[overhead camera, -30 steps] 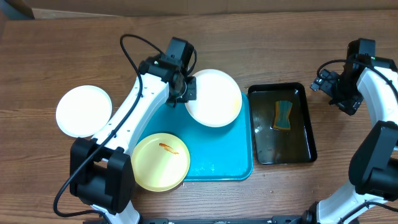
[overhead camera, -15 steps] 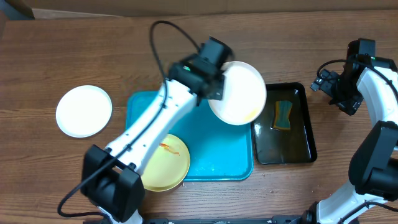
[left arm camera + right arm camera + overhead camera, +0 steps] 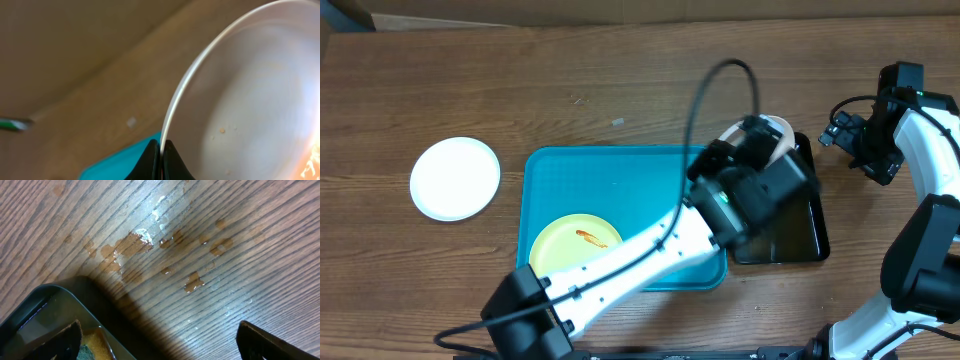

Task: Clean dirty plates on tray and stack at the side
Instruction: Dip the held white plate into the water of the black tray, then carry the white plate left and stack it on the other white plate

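I should swing my left gripper left in the overhead view, lower it and release on the other white plate [image 3: 455, 179].
My left gripper [image 3: 161, 161] is shut on the rim of a white plate [image 3: 250, 100] and holds it tilted in the air over the black tray [image 3: 805, 240]; overhead only the plate's top edge [image 3: 767, 128] shows behind the arm. Small crumbs and an orange smear show on it. A pale yellow plate [image 3: 565, 250] with an orange-red smear lies at the front left of the turquoise tray [image 3: 620, 180]. Another white plate [image 3: 455, 178] lies on the table left of the tray. My right gripper [image 3: 160, 340] is open and empty over the wood beside the black tray's far right corner.
The black tray [image 3: 40, 315] holds water and a yellow sponge [image 3: 92, 347], hidden overhead by my left arm. Water drops [image 3: 150, 242] lie on the wood by it. My left arm stretches diagonally across the turquoise tray.
My left gripper has carried the white plate to the right, from the back of the turquoise tray to over the black tray. The right arm has not moved.
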